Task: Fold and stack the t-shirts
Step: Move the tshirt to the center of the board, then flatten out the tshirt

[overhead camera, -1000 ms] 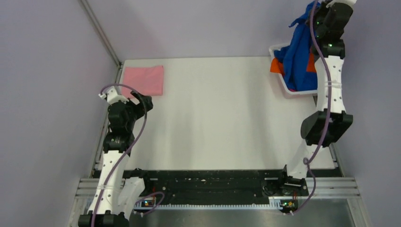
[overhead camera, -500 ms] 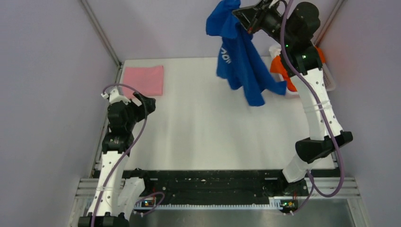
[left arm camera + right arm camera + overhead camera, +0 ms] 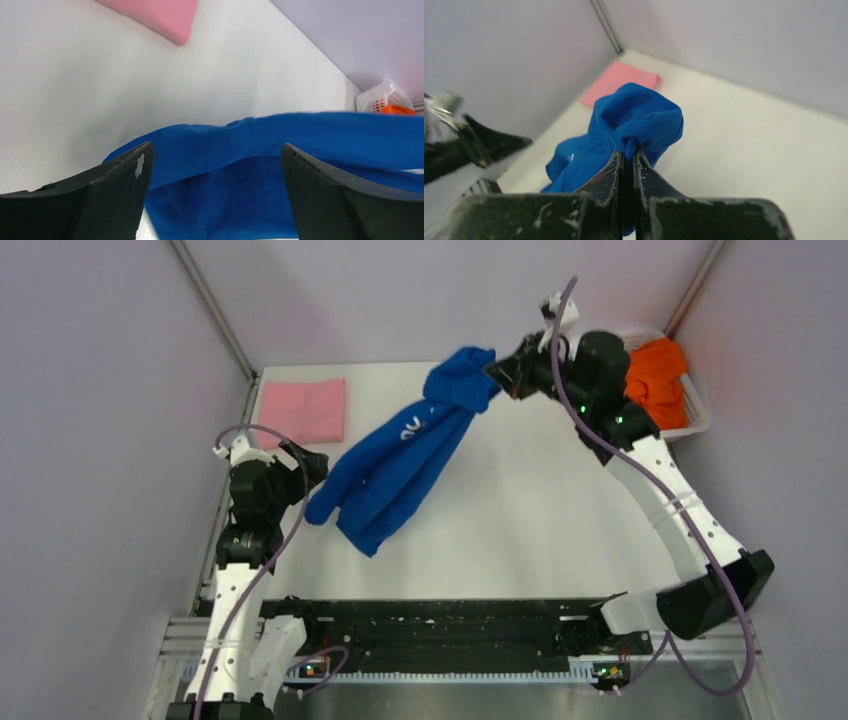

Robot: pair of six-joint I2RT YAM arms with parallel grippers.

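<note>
The blue shirt's lower end trails beside my open left gripper, so that gripper next needs to move down and over onto the cloth's edge nearer the pink t-shirt (image 3: 305,408).
My right gripper (image 3: 497,373) is shut on a bunched fold of the royal-blue t-shirt (image 3: 400,462) and holds it up over the table's middle; the shirt trails down and left, its lower end near the left arm. White lettering shows on it. In the right wrist view the gripper (image 3: 628,151) pinches the blue cloth (image 3: 636,117). My left gripper (image 3: 312,462) is open and empty, beside the shirt's lower end; the blue cloth (image 3: 260,165) fills the gap ahead of its fingers (image 3: 125,172). The folded pink t-shirt (image 3: 305,408) lies flat at the back left. The orange t-shirt (image 3: 658,382) sits in the basket.
The white mesh basket (image 3: 697,412) stands at the back right corner, by the right wall. Grey walls close the table on the left, back and right. A black rail (image 3: 440,625) runs along the near edge between the arm bases.
The right arm has swung the blue t-shirt out of the basket, leftward and down, so it now drapes across the table's middle towards the left gripper. The left arm has barely moved.
</note>
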